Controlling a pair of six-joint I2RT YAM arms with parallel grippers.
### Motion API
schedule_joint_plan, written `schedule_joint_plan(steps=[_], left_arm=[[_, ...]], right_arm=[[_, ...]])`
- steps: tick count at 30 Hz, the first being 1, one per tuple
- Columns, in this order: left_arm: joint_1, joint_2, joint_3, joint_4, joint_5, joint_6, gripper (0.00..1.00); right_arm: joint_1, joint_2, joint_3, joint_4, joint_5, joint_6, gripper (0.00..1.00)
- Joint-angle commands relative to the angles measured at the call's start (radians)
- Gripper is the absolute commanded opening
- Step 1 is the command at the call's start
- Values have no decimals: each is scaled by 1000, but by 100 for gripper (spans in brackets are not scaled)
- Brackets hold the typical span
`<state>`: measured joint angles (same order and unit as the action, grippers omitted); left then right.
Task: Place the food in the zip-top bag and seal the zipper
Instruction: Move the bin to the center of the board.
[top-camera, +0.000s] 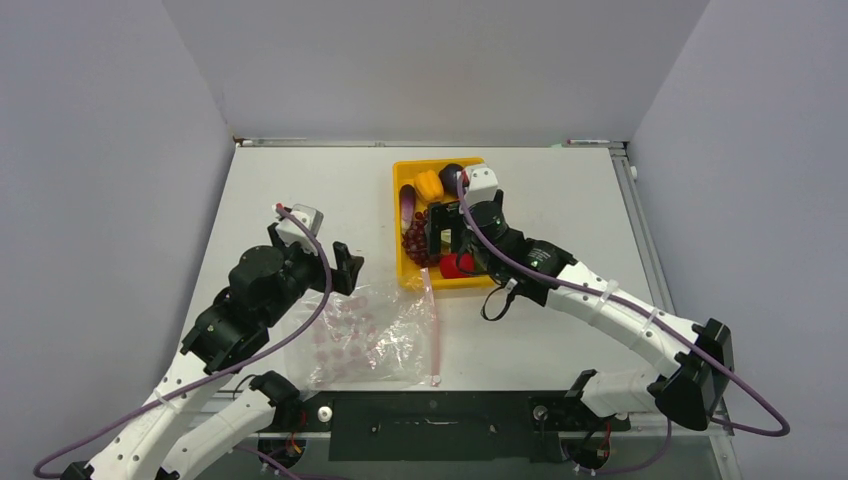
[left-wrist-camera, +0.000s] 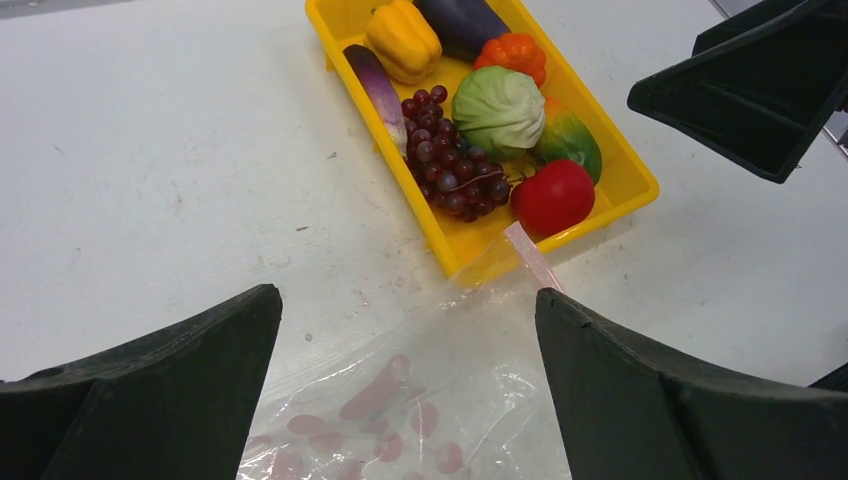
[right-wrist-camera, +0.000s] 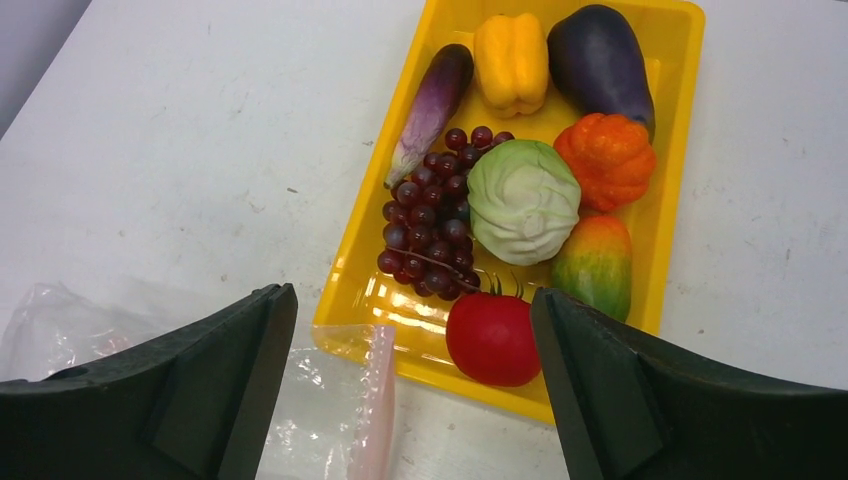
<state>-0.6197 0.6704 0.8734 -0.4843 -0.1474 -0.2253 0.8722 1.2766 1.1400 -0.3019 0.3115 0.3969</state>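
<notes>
The tray's rim (top-camera: 397, 236) (right-wrist-camera: 355, 222) is bare beside the grapes, so I will move my right gripper to the left in the top view and lower it to close there.
The food lies in a yellow tray (top-camera: 404, 262): a dark red grape bunch (right-wrist-camera: 430, 215), a red tomato (right-wrist-camera: 493, 338), a green cabbage (right-wrist-camera: 523, 200), a yellow pepper (right-wrist-camera: 511, 62), a dark eggplant (right-wrist-camera: 600, 65) and other pieces. The clear dotted zip-top bag (top-camera: 365, 335) lies flat on the table, and its pink zipper (top-camera: 430, 325) runs from the tray's near-left corner toward me. My right gripper (right-wrist-camera: 412, 295) is open and empty above the tray's near end by the tomato. My left gripper (left-wrist-camera: 408, 295) is open and empty above the bag's far left part.
The tray stands at the table's middle back, and the bag's mouth corner (left-wrist-camera: 520, 245) rests against its near edge. White table (top-camera: 300, 190) stretches to the left of the tray, with grey walls on three sides. The right gripper's finger (left-wrist-camera: 760, 90) shows in the left wrist view.
</notes>
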Motion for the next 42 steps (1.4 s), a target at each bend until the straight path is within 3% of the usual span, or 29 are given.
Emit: schedule_joint_plan(steps=[1,15,24,31,42], left_arm=[[8,5,46,-6,-34,-7,96],[15,-19,38,-63,-92,-39,96],[46,-63,5,-73,-66,-46,96],[83,-65,3,-73,-31,-50,96],[107,-75,-2,-64,0,-52,96]], right_arm=[[15,58,67,54,-29,-18,91],[63,349,295,-8,15,6,98],[73,490,386,-16,38,58,79],[72,596,452,-36,55,85,49],[55,723,523,-68,82,123,47]])
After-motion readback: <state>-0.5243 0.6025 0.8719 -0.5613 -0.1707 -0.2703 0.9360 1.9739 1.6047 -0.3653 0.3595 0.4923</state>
